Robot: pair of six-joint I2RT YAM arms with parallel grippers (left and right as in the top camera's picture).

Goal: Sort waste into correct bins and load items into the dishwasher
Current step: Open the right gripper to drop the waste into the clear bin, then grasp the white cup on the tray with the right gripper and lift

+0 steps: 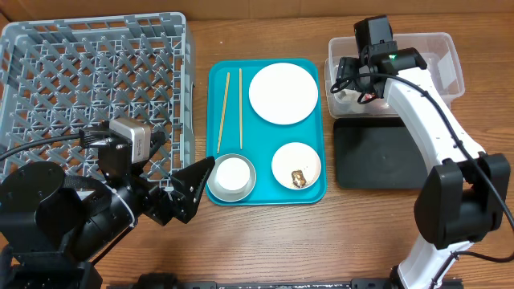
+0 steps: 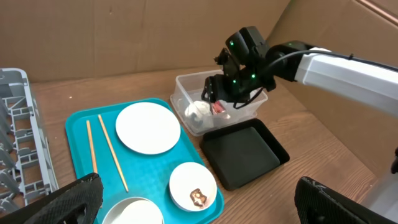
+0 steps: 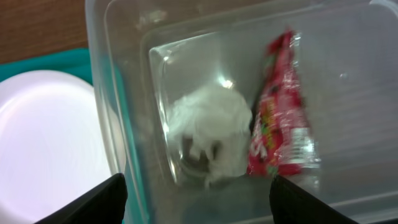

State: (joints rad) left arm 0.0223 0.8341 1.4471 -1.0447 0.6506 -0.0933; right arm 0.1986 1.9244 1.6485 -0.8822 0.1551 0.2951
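My right gripper rises next, then goes back over the teal tray and down onto the cup's rim [image 1: 248,172], which lies to its left in the overhead view.
The red wrapper [image 3: 280,112] and the crumpled white foil [image 3: 208,124] lie inside the clear tub [image 1: 438,56]; both look blurred. My right gripper [image 3: 199,208] hangs open just above them, over the tub's left end [image 1: 353,80], holding nothing. The black tray [image 1: 377,152] sits in front of the tub. On the teal tray [image 1: 267,193] are a large white plate [image 1: 283,93], a small bowl [image 1: 295,160] with a brown lump [image 1: 298,177], and a greyish bowl [image 1: 233,177]. My left gripper [image 1: 189,193] is wide open beside the greyish bowl. The grey dish rack [image 1: 88,80] stands at far left.
Two wooden chopsticks [image 1: 223,112] lie on the teal tray's left side. A cardboard wall [image 2: 124,31] rises behind the table. The right arm [image 1: 434,136] crosses above the black tray's right part.
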